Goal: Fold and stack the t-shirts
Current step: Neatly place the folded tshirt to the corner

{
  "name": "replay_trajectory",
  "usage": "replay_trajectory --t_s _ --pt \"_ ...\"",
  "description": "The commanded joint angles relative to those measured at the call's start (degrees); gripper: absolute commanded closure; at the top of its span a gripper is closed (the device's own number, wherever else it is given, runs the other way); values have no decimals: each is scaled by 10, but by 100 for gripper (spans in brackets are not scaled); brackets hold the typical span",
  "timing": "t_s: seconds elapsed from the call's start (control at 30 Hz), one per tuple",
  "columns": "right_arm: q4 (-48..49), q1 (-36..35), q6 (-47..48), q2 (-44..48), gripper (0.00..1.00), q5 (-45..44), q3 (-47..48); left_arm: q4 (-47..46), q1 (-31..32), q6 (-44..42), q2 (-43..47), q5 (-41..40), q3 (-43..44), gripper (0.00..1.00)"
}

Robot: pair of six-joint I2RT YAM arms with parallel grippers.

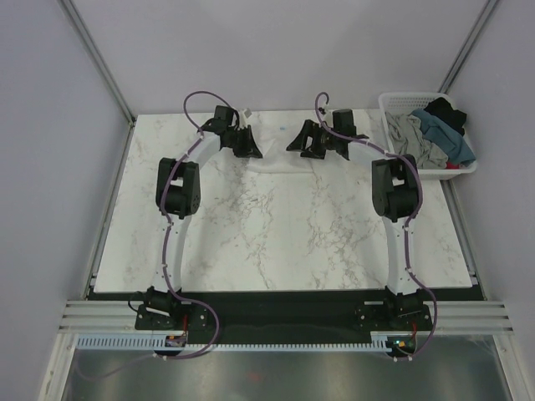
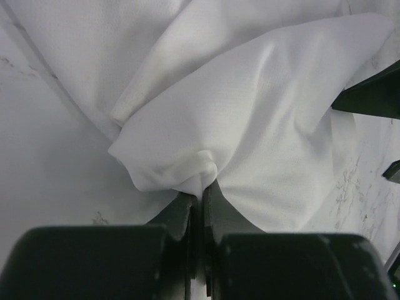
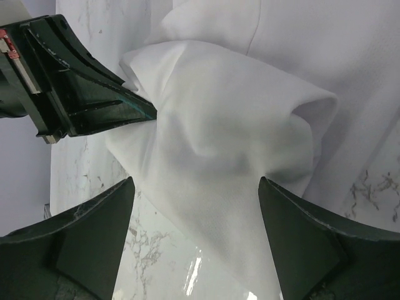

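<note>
The left gripper next drags the white t-shirt [image 1: 276, 154] to the marble table's bare far corner, to its left in the top view, and releases it there.
The large white t-shirt [image 1: 276, 154] lies folded at the far middle of the marble table. My left gripper [image 1: 248, 146] is shut on a pinch of its fabric; in the left wrist view the jaws [image 2: 203, 189] close on a fold of the white t-shirt [image 2: 250, 106]. My right gripper [image 1: 308, 144] is open just right of it. In the right wrist view its fingers [image 3: 94, 231] stand wide apart around a raised fold of the white t-shirt [image 3: 225, 125], not closed on it. Grey [image 1: 410, 134], teal-blue [image 1: 451, 142] and black [image 1: 443, 110] t-shirts lie in the basket.
The white lattice basket [image 1: 393, 102] stands at the table's far right corner. The left gripper's body [image 3: 69, 87] sits close to the right gripper's left finger. Bare marble table [image 1: 276, 234] stretches toward the arm bases. Grey walls enclose the back and sides.
</note>
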State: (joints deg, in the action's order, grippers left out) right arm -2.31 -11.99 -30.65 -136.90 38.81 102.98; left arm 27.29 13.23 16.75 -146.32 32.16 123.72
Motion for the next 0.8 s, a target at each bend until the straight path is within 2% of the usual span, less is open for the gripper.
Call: replay_trajectory --t_s 0.0,0.13,0.27,0.4,0.57,0.77 --pt "-23 20 38 81 11 7 -6 40 -24 -37 69 25 -39 98" --pt "-46 39 55 152 10 3 -30 77 -56 -72 132 27 -88 98" --pt "-64 57 68 204 10 2 -80 162 -90 -123 176 19 -135 98" --pt "-74 71 82 248 10 -1 -117 217 -131 -177 214 -21 -174 98" --pt "-84 79 92 301 9 -6 -153 248 -219 -222 244 -61 -209 98" --pt "-91 88 98 335 9 -9 -177 268 -290 -290 233 -159 -178 98"
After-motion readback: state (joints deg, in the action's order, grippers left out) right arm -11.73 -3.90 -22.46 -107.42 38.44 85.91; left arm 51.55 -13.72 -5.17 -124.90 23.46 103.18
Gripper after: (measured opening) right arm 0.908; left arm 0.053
